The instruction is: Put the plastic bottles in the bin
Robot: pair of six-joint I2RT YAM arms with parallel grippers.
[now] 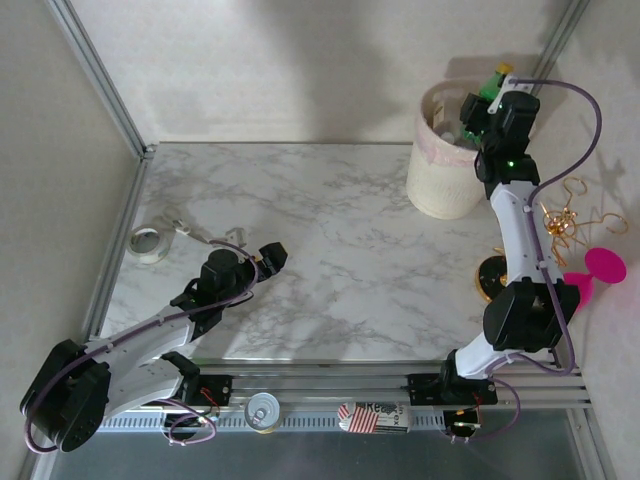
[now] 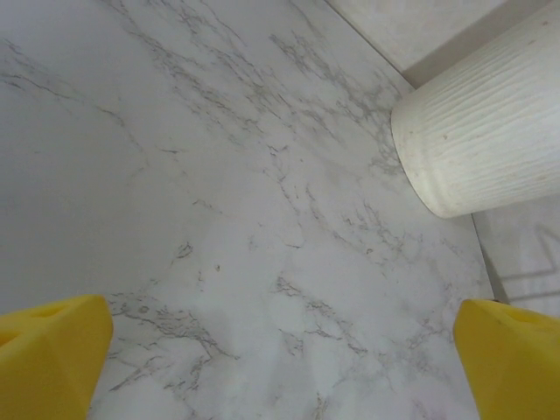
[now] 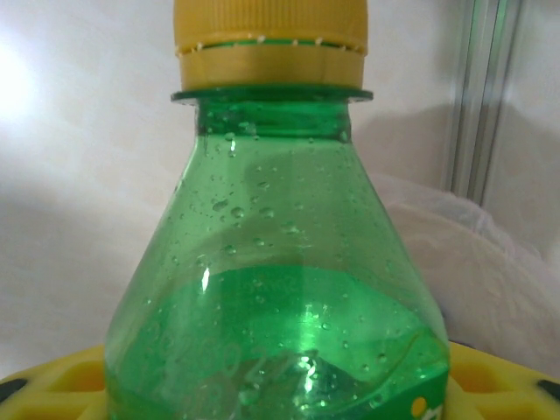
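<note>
I should next lower my right gripper a little over the cream bin point(image 1: 440, 170) and let go of the green bottle, because the bin's opening point(image 1: 455, 118) is below the gripper.
A green plastic bottle point(image 3: 271, 289) with a yellow cap point(image 3: 269, 39) stands upright between the yellow fingers point(image 3: 61, 385) of my right gripper point(image 3: 280, 389), which is shut on its body. From above, this gripper point(image 1: 487, 103) hangs over the far right rim of the cream bin point(image 1: 440, 170), and the bottle's capped top point(image 1: 497, 78) pokes out above it. The bin's pinkish liner point(image 3: 490, 271) lies behind the bottle. My left gripper point(image 1: 270, 258) rests low over the marble table, open with nothing between its fingertips point(image 2: 44, 350). It points toward the ribbed bin wall point(image 2: 490, 114).
A roll of tape point(image 1: 148, 243) lies at the table's left edge. A pink goblet point(image 1: 598, 268) and gold wire pieces point(image 1: 575, 215) sit right of the right arm, and a gold round object left of it. A can point(image 1: 264, 410) and a red-white pack point(image 1: 372, 417) lie by the front rail.
</note>
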